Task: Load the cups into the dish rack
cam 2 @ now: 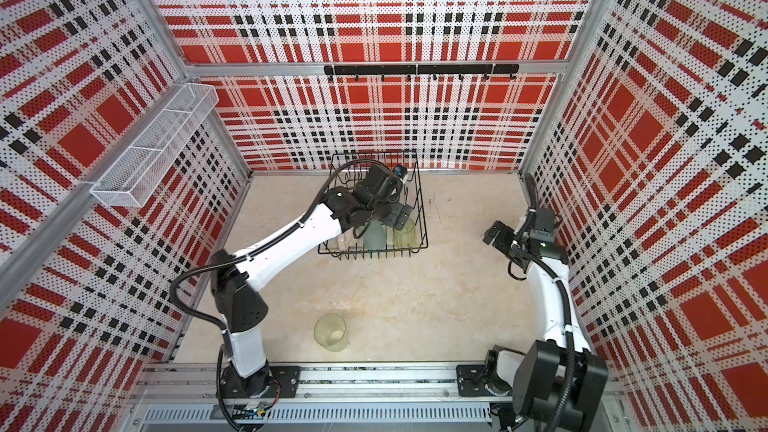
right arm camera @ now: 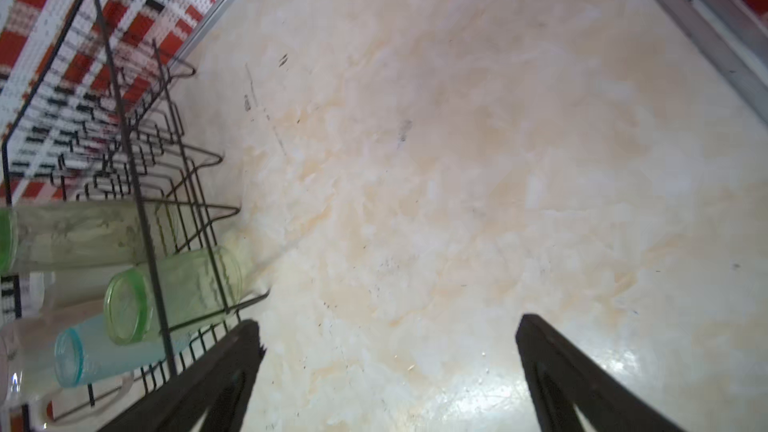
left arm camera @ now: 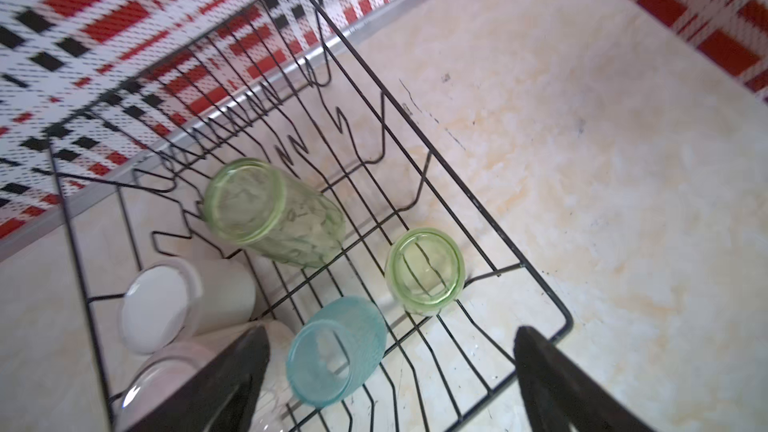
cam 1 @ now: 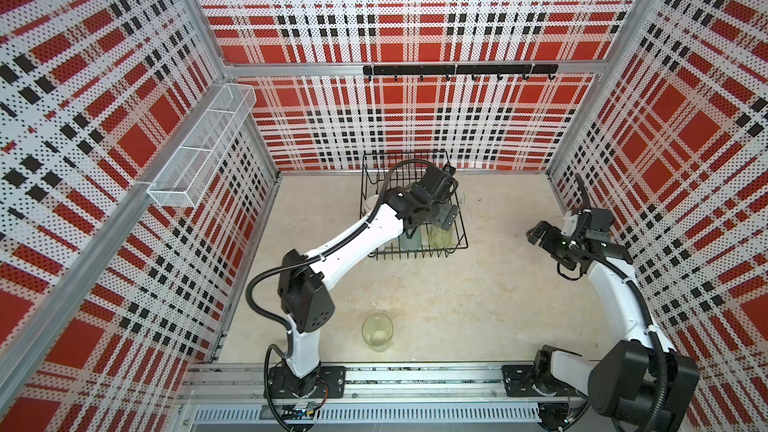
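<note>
My right gripper should swing back and down to straddle the pale tumbler's side at its open rim [cam 1: 391, 325]. The tumbler stands with its opening up, below my right gripper and back across the table.
The black wire dish rack [cam 1: 464, 243] [cam 2: 424, 222] stands at the back middle of the table. Inside it, the left wrist view shows a green tumbler [left arm camera: 270, 209] leaning on the prongs, a second green tumbler [left arm camera: 424, 270] and a teal tumbler [left arm camera: 336, 347] bottom up, a white mug [left arm camera: 187, 301], and a pale pink mug [left arm camera: 174, 367] partly behind a finger. My left gripper [cam 1: 446, 218] [left arm camera: 390, 330] hangs open above the rack, holding nothing. A pale tumbler [cam 1: 377, 332] [cam 2: 331, 332] stands upright near the table's front. My right gripper [cam 1: 538, 234] [right arm camera: 388, 322] is open over bare table, right of the rack.
A long white mesh basket [cam 1: 199, 151] hangs on the left wall. A black hook rail [cam 1: 459, 69] runs along the back wall. Plaid walls close in three sides, and the arms' base rail [cam 1: 415, 380] runs along the front edge.
</note>
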Controlling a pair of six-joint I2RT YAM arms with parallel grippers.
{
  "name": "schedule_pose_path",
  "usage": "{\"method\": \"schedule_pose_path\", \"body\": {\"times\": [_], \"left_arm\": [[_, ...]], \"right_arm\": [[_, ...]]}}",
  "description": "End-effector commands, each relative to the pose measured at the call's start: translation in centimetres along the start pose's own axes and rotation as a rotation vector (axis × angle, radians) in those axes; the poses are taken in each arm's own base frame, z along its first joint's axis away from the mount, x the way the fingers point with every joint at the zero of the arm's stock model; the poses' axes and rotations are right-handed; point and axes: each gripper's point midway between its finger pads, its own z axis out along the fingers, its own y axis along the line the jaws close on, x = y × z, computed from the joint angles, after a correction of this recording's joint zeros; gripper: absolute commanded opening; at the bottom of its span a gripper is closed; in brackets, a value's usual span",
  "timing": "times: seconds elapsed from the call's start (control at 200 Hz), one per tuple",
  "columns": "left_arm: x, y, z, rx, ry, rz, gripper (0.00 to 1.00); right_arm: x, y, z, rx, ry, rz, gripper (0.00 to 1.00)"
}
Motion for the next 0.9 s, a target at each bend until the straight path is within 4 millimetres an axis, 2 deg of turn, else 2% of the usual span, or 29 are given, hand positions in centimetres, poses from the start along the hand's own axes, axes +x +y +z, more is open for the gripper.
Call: {"method": "schedule_pose_path", "body": {"times": [0.0,0.065,0.205,0.361,0.446,0.561,0.591,0.692,0.777,0.892], "left_arm": [[-1.4,2.8,-3.7,-0.052,-0.102,-0.105,0.97],[-1.5,4.7,-5.4,-0.068,-0.153,-0.16,0.98],[0.4,10.6,-8.8,-0.221,-0.268,-0.267,0.99],[3.9,14.8,-10.6,-0.165,-0.323,-0.42,0.98],[6.0,17.0,-10.8,-0.125,-0.333,-0.529,0.98],[8.7,20.1,-10.9,-0.122,-0.33,-0.669,0.98],[9.5,21.8,-11.1,-0.144,-0.332,-0.714,0.98],[12.2,24.5,-10.5,-0.171,-0.308,-0.84,0.98],[14.4,26.2,-10.1,-0.16,-0.28,-0.932,0.98],[16.4,27.3,-10.0,-0.12,-0.3,-1.024,0.98]], "right_arm": [[0.0,2.7,-1.0,0.001,-0.015,-0.126,0.98],[1.2,5.2,-1.1,-0.032,0.01,-0.201,0.99],[5.3,11.2,-2.1,-0.122,0.11,-0.36,0.99],[10.7,17.8,-4.3,-0.257,0.194,-0.489,0.98],[14.7,20.8,-5.0,-0.323,0.256,-0.563,0.97],[20.3,23.4,-5.0,-0.341,0.362,-0.641,0.97],[21.8,24.0,-5.1,-0.347,0.392,-0.67,0.97],[26.7,26.1,-5.3,-0.357,0.479,-0.785,0.97],[31.2,27.5,-5.9,-0.392,0.585,-0.898,0.95],[34.9,28.2,-6.1,-0.379,0.667,-0.998,0.91]]}}
